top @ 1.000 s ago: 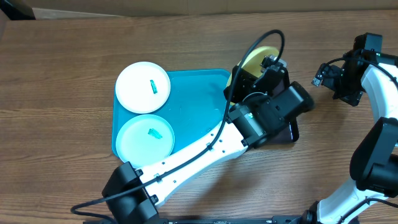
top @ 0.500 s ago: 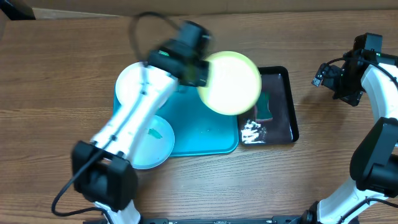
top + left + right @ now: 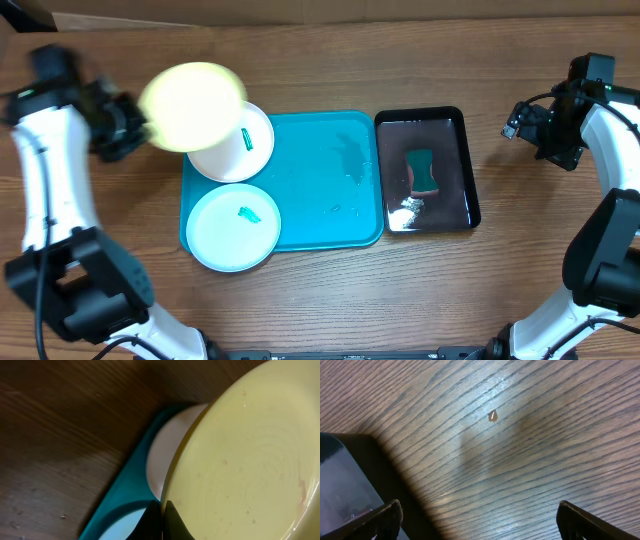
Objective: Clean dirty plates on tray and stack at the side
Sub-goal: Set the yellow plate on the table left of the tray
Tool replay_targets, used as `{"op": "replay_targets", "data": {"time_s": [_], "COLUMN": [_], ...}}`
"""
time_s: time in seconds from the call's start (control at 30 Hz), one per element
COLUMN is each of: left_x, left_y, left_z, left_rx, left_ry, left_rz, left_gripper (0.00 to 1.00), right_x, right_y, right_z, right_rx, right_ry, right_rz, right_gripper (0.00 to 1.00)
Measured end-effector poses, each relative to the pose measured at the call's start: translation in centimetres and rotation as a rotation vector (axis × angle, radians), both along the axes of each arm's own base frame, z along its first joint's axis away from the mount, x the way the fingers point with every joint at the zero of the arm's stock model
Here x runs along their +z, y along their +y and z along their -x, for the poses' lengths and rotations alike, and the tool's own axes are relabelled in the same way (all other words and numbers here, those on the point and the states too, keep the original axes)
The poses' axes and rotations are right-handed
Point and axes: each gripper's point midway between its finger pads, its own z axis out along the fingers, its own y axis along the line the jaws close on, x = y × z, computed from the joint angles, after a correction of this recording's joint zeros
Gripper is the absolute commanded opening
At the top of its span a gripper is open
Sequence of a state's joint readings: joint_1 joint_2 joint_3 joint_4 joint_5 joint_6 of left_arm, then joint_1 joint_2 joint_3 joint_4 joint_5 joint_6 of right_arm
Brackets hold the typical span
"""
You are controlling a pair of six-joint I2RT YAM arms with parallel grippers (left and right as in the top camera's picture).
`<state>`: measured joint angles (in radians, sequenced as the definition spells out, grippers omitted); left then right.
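Observation:
My left gripper holds the plate, and the bare wood beside the turquoise tray is below and behind the gripper. It needs to move back and down to let the plate go.
My left gripper [image 3: 128,125] is shut on the rim of the yellow-green plate [image 3: 193,106] and holds it in the air over the tray's far left corner; the plate fills the left wrist view [image 3: 245,455], pinched between the fingers [image 3: 163,519]. The white plate [image 3: 240,150] and the light blue plate [image 3: 233,228] lie on the left of the turquoise tray [image 3: 325,180], each with a small teal smear. My right gripper [image 3: 548,128] is open and empty over bare wood at the far right [image 3: 480,520].
A glossy black tray [image 3: 427,170] with a teal sponge [image 3: 423,172] and a white glare of light sits right of the turquoise tray; its corner shows in the right wrist view [image 3: 342,485]. Brown wooden table all round.
My left arm has swung the yellow-green plate from over the black tray leftward across the turquoise tray to its far left corner. The right arm has not moved.

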<state>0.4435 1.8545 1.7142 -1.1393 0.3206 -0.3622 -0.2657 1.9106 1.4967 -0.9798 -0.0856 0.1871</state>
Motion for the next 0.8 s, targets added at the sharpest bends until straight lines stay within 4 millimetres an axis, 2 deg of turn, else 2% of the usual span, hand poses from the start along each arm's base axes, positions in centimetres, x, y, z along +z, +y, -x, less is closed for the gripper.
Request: {"op": "replay_targets", "data": {"time_s": [0.1,0.23,0.33,0.4,0.57,0.8], "left_x": [-0.1,-0.7,-1.4,-2.4,-6.5,-11.2], "left_y": [4.7,10.9,13.8,15.0,15.6,13.9], "left_z": [1.8,5.6,7.4,7.8,7.6,6.4], "left_rx": [0.149,0.352,0.443,0.474,0.484,0.443], "left_ry": [0.011,0.089,0.138,0.148,0.139,0.08], "left_rz": [-0.005,-0.1,-0.188,-0.242,-0.289,-0.299], "left_gripper": [0.04,0.04,0.04,0.04,0.04,0.04], "right_x": [0.0,0.0,0.0,0.0,0.0,0.0], "right_y": [0.0,0.0,0.0,0.0,0.0,0.0], "right_z": [0.0,0.0,0.0,0.0,0.0,0.0], "right_rx": [0.0,0.0,0.0,0.0,0.0,0.0], "right_ry": [0.0,0.0,0.0,0.0,0.0,0.0], "right_rz": [0.0,0.0,0.0,0.0,0.0,0.0], "right_gripper": [1.0,1.0,1.0,1.0,1.0,1.0]}}
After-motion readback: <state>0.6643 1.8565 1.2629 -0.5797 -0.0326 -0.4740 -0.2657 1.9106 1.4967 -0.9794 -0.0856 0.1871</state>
